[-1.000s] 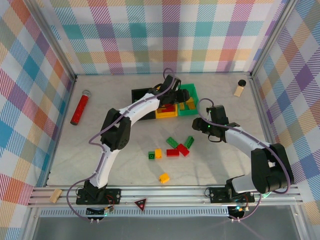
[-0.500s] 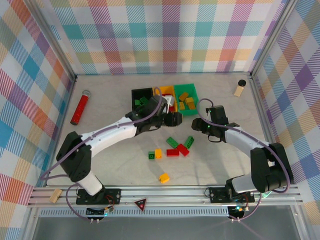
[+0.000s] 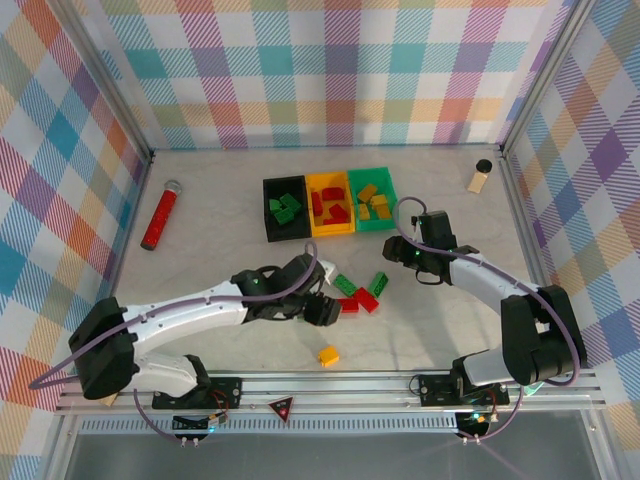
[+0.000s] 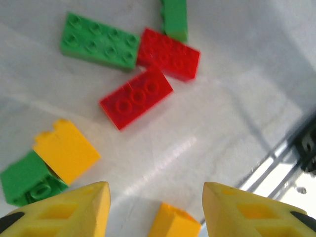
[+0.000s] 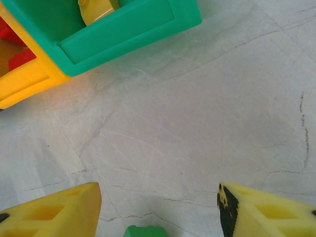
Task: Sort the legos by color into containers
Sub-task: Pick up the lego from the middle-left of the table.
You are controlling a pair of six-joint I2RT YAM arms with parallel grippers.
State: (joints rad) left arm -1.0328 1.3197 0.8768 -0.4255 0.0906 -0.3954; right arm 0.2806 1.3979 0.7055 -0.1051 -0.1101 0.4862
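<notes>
My left gripper should move back and down with open fingers around the lone yellow lego, clear of the pile, because the yellow lego is below, nearer the metal bar.
Three containers stand in a row at the back: black with green legos, yellow-orange with red ones, green with yellow ones. Loose legos lie mid-table: three green, two red and two yellow ones. My left gripper hangs open over the pile. In the left wrist view it has a yellow lego on the table below, seen between its fingers. A yellow and a green lego lie to its left. My right gripper is open and empty, with a green lego just below it.
A long red cylinder lies at the far left. A small tan bottle stands at the back right. In the right wrist view the green bin's corner and the yellow-orange bin sit ahead of bare table. The metal rail runs along the near edge.
My left arm has swung back from the bins to the loose legos near the front. The right arm has stayed where it was.
</notes>
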